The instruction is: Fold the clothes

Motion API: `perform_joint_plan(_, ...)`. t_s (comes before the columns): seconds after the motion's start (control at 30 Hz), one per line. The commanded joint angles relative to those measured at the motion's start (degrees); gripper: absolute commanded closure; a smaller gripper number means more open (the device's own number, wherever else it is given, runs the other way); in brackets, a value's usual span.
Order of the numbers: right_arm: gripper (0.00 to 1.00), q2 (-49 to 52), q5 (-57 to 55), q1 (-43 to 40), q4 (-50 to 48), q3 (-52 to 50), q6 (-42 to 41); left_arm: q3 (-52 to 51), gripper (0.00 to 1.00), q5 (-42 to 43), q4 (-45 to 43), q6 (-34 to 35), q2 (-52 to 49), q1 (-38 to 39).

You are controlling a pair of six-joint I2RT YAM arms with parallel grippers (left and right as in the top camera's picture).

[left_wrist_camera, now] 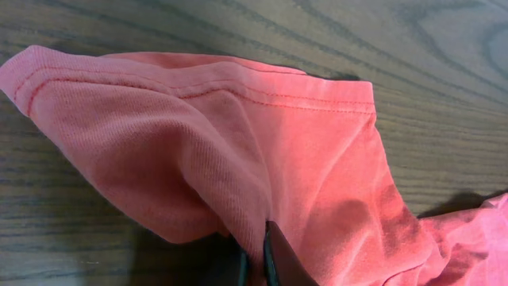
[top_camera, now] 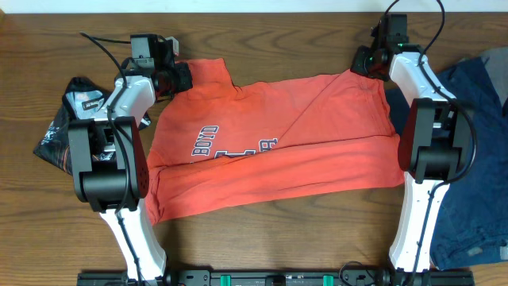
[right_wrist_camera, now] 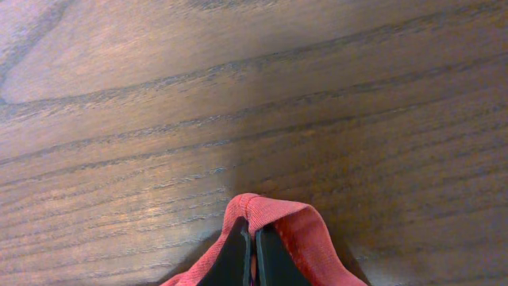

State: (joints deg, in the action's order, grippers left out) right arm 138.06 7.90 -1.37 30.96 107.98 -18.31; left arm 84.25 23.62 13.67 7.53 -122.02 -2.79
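Observation:
My left gripper will next lift the T-shirt's far corner, then bring it back and down onto the near folded strip, because the lettered part of the T-shirt is unfolded.
The coral-red T-shirt lies spread across the middle of the table, folded over so part of its dark-edged white lettering, with "BOYD", shows. My left gripper is at its far left corner, shut on a bunch of the red fabric; the stitched hem drapes ahead of the jaws. My right gripper is at the far right corner, shut on a small fold of the red hem, which loops over the fingertips above bare wood.
A black garment with red-and-white print lies crumpled at the left, beside my left arm. A large navy blue garment lies at the right edge, under and past my right arm. The wooden table runs behind the shirt.

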Motion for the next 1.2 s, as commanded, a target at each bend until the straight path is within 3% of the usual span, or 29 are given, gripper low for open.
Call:
perform_joint_plan(0.0, 0.99, 0.3, -0.5, 0.5, 0.9, 0.0, -1.0, 0.4, 0.94, -0.3, 0.7, 0.0, 0.6, -0.2)
perform_joint_plan(0.3, 0.99, -7.7, -1.7, -1.7, 3.2, 0.0, -1.0, 0.4, 0.94, -0.3, 4.0, 0.1, 5.3, -1.2)
perform_joint_plan(0.67, 0.99, -14.3, -1.7, -3.7, 16.7, 0.0, 0.7, 0.4, 0.94, -0.2, 18.3, 0.1, 15.1, -1.9)
perform_joint_plan(0.9, 0.99, -18.1, -2.4, -4.5, 33.7, 0.0, 8.1, 0.4, 0.94, -0.3, 33.8, 0.0, 21.1, -2.3)
perform_joint_plan(1.17, 0.99, -19.2, -15.7, -5.7, 54.1, -0.2, 9.2, 0.3, 0.94, -0.3, 56.0, -3.6, 22.3, -2.3)
